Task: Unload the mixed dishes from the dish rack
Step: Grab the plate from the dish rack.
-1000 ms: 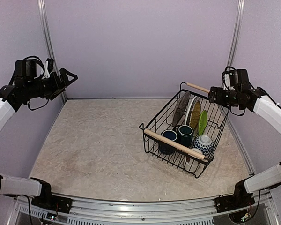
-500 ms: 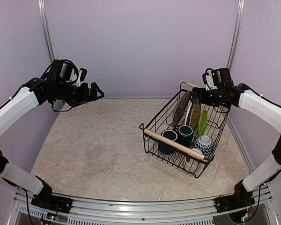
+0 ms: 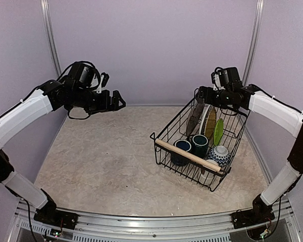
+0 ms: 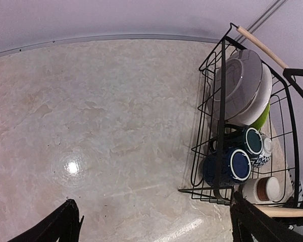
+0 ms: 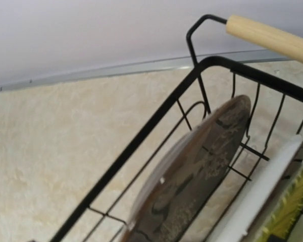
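My right gripper turns and comes down to the left in the top view onto the gray plate's upper rim [image 3: 197,106] [image 5: 162,181] next, because open gaps are on either side of that plate.
The dish rack [image 3: 167,132] stands at the right of the table, with a wooden handle [image 3: 189,155] at its near end. It holds the gray deer-pattern plate [image 3: 195,117], the tan lattice plate [image 3: 209,122] and the lime green plate [image 3: 218,131], all on edge. In front of them are a dark blue mug, a dark green mug [image 3: 182,147] [image 3: 200,143] and the blue-white bowl [image 3: 219,155]. My right gripper [image 3: 200,94] hovers above the rack's far end by the gray plate [image 5: 202,171]; its fingers are spread out of the wrist view. My left gripper [image 3: 116,102] is open and empty, high over the left back of the table.
The left wrist view shows the rack [image 4: 219,116] from its left side, the mugs [image 4: 240,165] standing and a small pale cup [image 4: 266,189] by the near handle. Purple walls close in the table at the back and sides. Bare marbled tabletop [image 3: 106,151] lies left of the rack.
My left arm has swung right and forward toward the table's middle. My right arm has moved left, from beside the rack to over its far end by the gray plate.
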